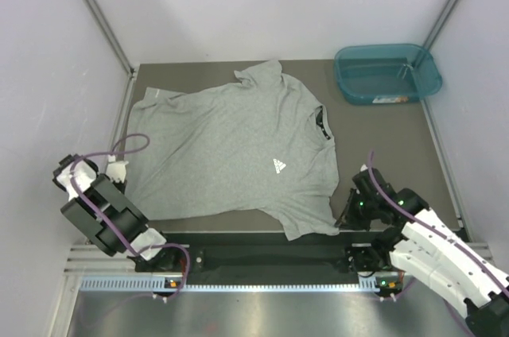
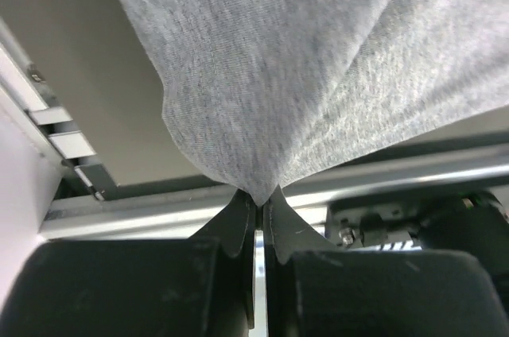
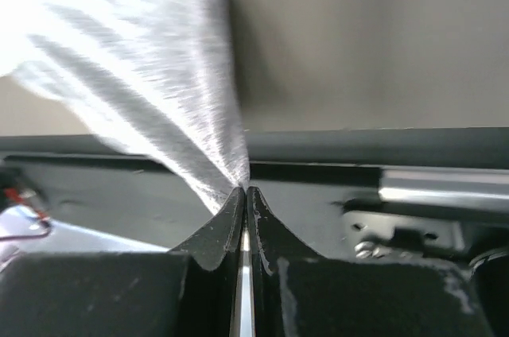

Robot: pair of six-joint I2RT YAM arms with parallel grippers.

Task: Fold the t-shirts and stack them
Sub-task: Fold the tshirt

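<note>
My left gripper carries the bunched corner outward over the middle of the hem (image 1: pixel 135 148) next and releases it, since the shirt lies unfolded.
One light heather-grey t-shirt (image 1: pixel 231 146) lies spread on the dark table, its white chest logo (image 1: pixel 278 165) facing up and its neck toward the right. My left gripper (image 1: pixel 119 170) is at the shirt's near left corner. In the left wrist view it (image 2: pixel 258 198) is shut on a pinched peak of the grey fabric (image 2: pixel 302 75). My right gripper (image 1: pixel 347 214) is at the near right sleeve. In the right wrist view it (image 3: pixel 244 188) is shut on the edge of the fabric (image 3: pixel 159 91), which is pulled taut.
A teal plastic tub (image 1: pixel 387 73) stands at the back right corner. Metal rails (image 1: pixel 262 281) run along the near table edge between the arm bases. Grey walls enclose the left, back and right sides.
</note>
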